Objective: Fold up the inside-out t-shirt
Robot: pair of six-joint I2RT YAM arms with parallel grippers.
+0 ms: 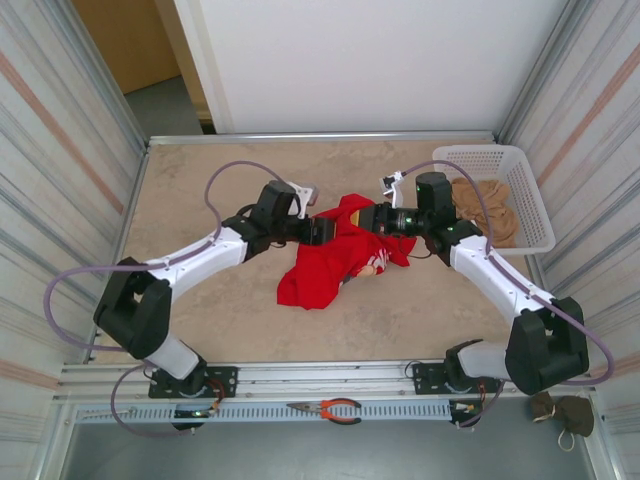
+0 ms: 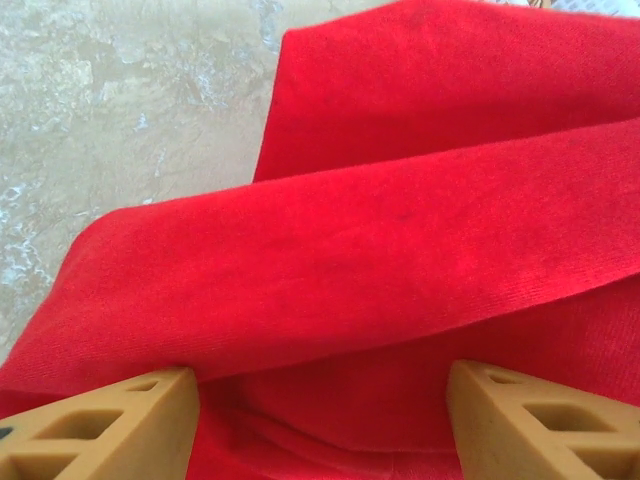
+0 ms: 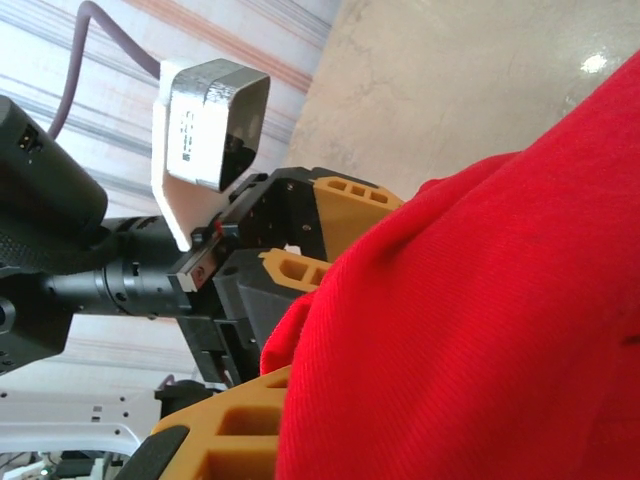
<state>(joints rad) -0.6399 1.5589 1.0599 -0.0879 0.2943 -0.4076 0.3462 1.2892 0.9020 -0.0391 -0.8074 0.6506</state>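
I will next move my right gripper slightly toward the white basket and open it to release the cloth over the crumpled heap, because that heap is below it.
The inside-out t-shirt (image 1: 330, 262) is a bright red crumpled heap in the middle of the table, with its upper part lifted between the two grippers. My left gripper (image 1: 322, 229) meets it from the left. In the left wrist view that gripper (image 2: 320, 425) is open, its tan fingers (image 2: 120, 430) wide apart, with red folds (image 2: 380, 250) lying between and beyond them. My right gripper (image 1: 377, 221) comes in from the right and is shut on the shirt's cloth (image 3: 480, 320), which drapes over its tan finger (image 3: 225, 435) and hides the tips.
A white basket (image 1: 533, 200) at the back right holds a tan-beige cloth (image 1: 488, 205). Orange-handled pliers (image 1: 336, 408) lie on the front rail. Bare table shows to the left of the shirt and in front of it. Corrugated walls close in both sides.
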